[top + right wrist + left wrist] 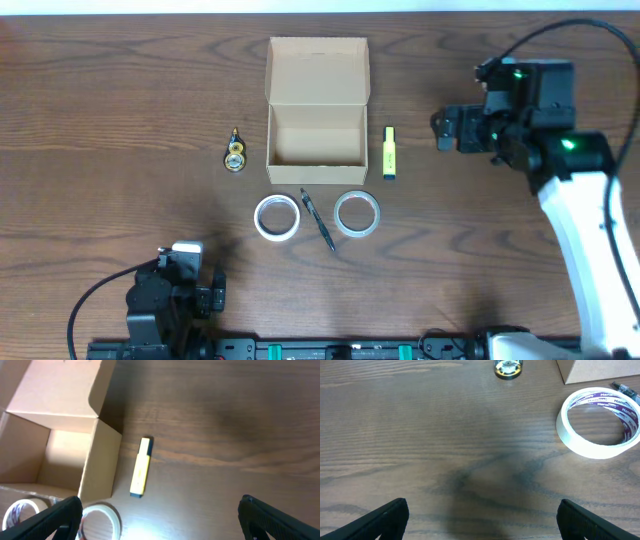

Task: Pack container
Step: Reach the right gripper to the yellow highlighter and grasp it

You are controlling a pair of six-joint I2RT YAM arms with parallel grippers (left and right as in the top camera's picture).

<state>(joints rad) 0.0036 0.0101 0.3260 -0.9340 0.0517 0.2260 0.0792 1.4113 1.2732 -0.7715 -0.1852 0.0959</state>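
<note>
My raised right gripper should first move toward the container (317, 72) and then down onto the highlighter's middle (389, 153) to get the yellow highlighter.
The tan cardboard container (317, 72) stands open at the table's middle, with its flap lid laid back. It looks empty inside. A yellow highlighter (389, 153) lies just right of it. Two tape rolls (276, 217) (357, 213) and a black pen (318, 220) lie in front of it. My right gripper (443, 128) is open and empty, hovering right of the highlighter (141, 466). The right wrist view also shows the container's wall (97, 460). My left gripper (210, 298) is open and empty at the front left, well short of the left tape roll (600, 422).
A small gold and black object (235, 153) sits left of the container and also shows in the left wrist view (508, 367). The table is dark brown wood. The right arm's white link (590, 230) runs along the right side.
</note>
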